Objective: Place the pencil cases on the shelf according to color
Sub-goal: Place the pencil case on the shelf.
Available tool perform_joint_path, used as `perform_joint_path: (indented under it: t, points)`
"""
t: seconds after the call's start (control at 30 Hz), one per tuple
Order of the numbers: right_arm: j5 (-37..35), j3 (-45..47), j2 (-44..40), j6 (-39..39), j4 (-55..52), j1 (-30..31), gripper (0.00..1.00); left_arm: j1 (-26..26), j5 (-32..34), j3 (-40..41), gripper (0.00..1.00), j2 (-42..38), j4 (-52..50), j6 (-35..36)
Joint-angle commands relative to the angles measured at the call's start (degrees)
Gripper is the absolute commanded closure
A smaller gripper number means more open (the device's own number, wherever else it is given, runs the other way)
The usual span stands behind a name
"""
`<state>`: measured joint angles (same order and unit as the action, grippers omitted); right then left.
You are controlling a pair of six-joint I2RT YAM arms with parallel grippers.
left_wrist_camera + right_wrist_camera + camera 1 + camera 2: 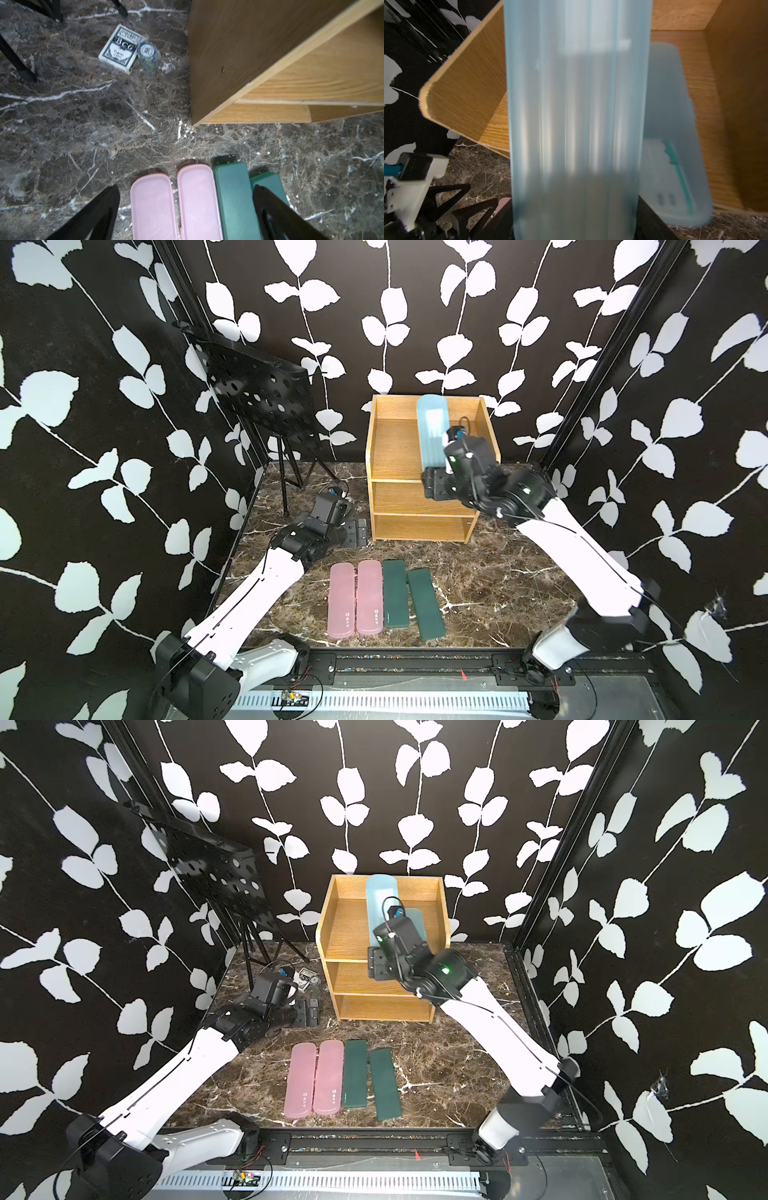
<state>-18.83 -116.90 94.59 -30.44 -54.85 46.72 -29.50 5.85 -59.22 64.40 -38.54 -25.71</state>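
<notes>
The right gripper moves outward next and lowers the light blue case onto the top level of the shelf (412,457) beside the second blue case. It then releases it, since their colors match.
My right gripper (434,483) is shut on a translucent light blue pencil case (432,431), which slants up over the top tier of the wooden shelf (395,448). In the right wrist view this case (571,104) fills the middle. A second blue case (417,923) lies on that top tier beside it. Two pink cases (343,599) (370,597) and two dark green cases (395,593) (426,603) lie side by side on the marble table. My left gripper (357,533) hovers low, left of the shelf, open and empty; its wrist view shows the pink cases (153,207) beyond its fingers.
A black perforated stand (257,393) on thin legs stands at the back left. A patterned card box (120,48) and a small, partly blue object (148,56) lie between the stand and the shelf. The two lower shelf tiers (419,499) hold nothing.
</notes>
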Motion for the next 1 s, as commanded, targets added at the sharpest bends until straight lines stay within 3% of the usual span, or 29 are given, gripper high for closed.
perform_joint_path:
  t: [0.0, 0.13, 0.23, 0.37, 0.57, 0.83, 0.97]
  points:
    - [1.02, -7.01, 3.89, -0.44, -0.82, -1.53, 0.58, -0.12, 0.99, 2.02, 0.01, -3.03, -0.4, -0.3]
    - [1.04, -11.44, 9.04, -1.18, -2.5, -2.07, 0.57, -0.11, 0.66, 2.82, 0.01, -3.73, -1.11, -0.52]
    - [-0.18, -14.56, 12.14, -2.06, -4.76, -2.5, 0.5, -0.08, 0.09, 3.64, 0.01, -4.11, -0.38, -1.09]
    - [-0.07, -17.22, 14.73, -2.59, -6.48, -2.77, 0.16, -0.12, -1.05, 3.93, 0.01, -3.68, 0.11, -1.36]
    - [1.65, -19.59, 14.5, -1.52, -4.51, -2.78, 0.03, -0.12, -1.08, 4.69, 0.01, -4.04, 0.05, -1.62]
    - [3.41, -22.14, 8.87, 2.65, -0.6, -2.43, 0.01, -0.12, -0.77, 5.57, 0.01, -4.19, 0.36, -2.42]
    - [5.01, -14.38, 0.51, 3.62, 4.65, -1.99, 0.01, -0.12, -1.09, 5.7, 0.01, -4.0, 0.43, -2.54]
